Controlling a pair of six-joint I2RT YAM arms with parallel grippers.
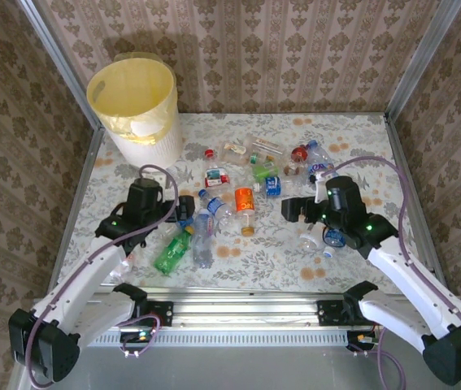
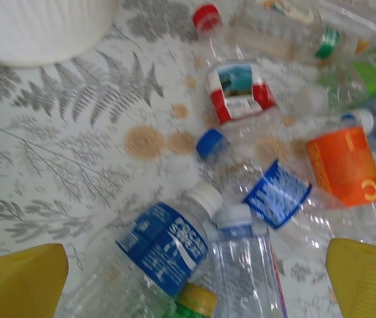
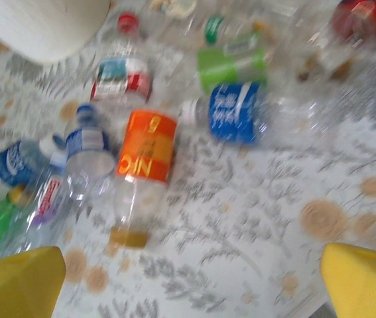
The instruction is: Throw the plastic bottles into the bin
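Observation:
I should move my open right gripper down and across toward the orange-label bottle [image 3: 144, 156] next, onto its gold-capped neck [image 3: 131, 226], because that near end of the bottle is clear of the other bottles.
The pale-yellow bin [image 1: 132, 97] with its liner stands at the far left corner. Several plastic bottles [image 1: 245, 201] lie scattered across the middle of the flowered tablecloth. My left gripper [image 1: 183, 210] is open and hovers over a cluster of three: a blue-label bottle [image 2: 164, 248], a clear bottle [image 2: 247, 265] and a green bottle with a yellow cap [image 2: 197, 301]. My right gripper [image 1: 291, 210] is open above bare cloth, with nothing between its yellow fingers [image 3: 367, 281]. An orange-label bottle [image 3: 144, 156] lies to its front left and a blue-label bottle [image 3: 234, 112] lies beyond.
Wallpapered walls and metal frame posts [image 1: 413, 57] close in the table on three sides. A metal rail [image 1: 246, 309] runs along the near edge between the arm bases. More bottles [image 1: 332, 237] lie beside the right arm. The bin's white base [image 2: 42, 26] is near the left gripper.

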